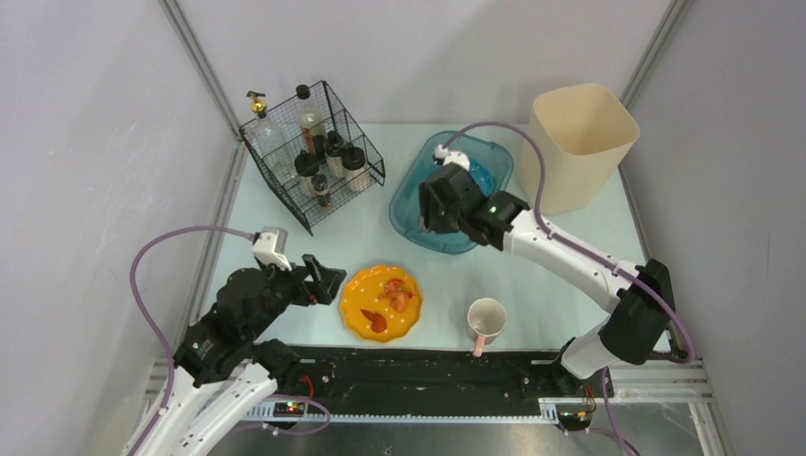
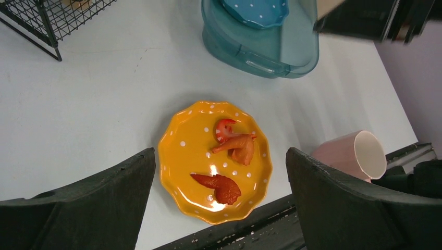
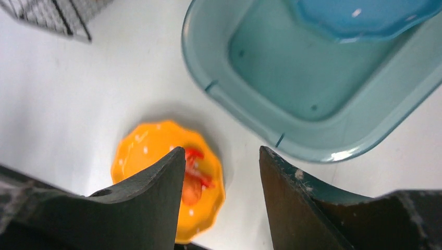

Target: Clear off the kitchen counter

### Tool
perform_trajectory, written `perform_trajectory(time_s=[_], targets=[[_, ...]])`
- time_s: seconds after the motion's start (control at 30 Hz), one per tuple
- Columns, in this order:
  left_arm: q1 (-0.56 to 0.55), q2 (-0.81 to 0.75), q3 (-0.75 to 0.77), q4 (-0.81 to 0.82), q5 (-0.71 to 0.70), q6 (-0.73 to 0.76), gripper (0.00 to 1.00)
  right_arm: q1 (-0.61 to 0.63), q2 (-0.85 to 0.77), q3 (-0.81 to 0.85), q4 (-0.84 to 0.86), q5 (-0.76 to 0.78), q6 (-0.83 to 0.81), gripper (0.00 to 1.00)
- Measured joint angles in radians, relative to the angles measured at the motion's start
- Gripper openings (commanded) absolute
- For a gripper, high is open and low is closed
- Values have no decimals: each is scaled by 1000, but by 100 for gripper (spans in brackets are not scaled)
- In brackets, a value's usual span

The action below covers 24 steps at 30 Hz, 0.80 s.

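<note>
The robot's right gripper will next move back and down onto the orange plate's rim by the pink mug, where the rim is free of scraps.
The pale mint-blue kitchen counter (image 1: 366,242) carries an orange dotted plate (image 1: 381,302) with red and orange food scraps near the front edge; it also shows in the left wrist view (image 2: 215,161) and the right wrist view (image 3: 167,177). A pink mug (image 1: 487,321) lies beside it on the right. A teal tub (image 1: 411,204) holds a blue dotted plate (image 2: 255,10). My left gripper (image 1: 328,280) is open and empty just left of the orange plate. My right gripper (image 1: 432,211) is open and empty above the tub's near rim.
A black wire basket (image 1: 314,152) with several bottles stands at the back left. A tall cream bin (image 1: 580,142) stands at the back right. A black rail (image 1: 428,375) runs along the counter's front edge.
</note>
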Motion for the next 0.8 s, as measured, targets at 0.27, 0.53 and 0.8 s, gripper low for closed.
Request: perform_trajectory(time_s=[0.27, 0.53, 0.8], targets=[[0, -18, 0, 0, -3, 0, 98, 180, -10, -109, -15, -39, 6, 56], [0, -18, 0, 0, -9, 0, 98, 235, -11, -301, 52, -98, 91, 51], [-1, -17, 0, 0, -10, 0, 98, 277, -17, -439, 117, -121, 208, 50]])
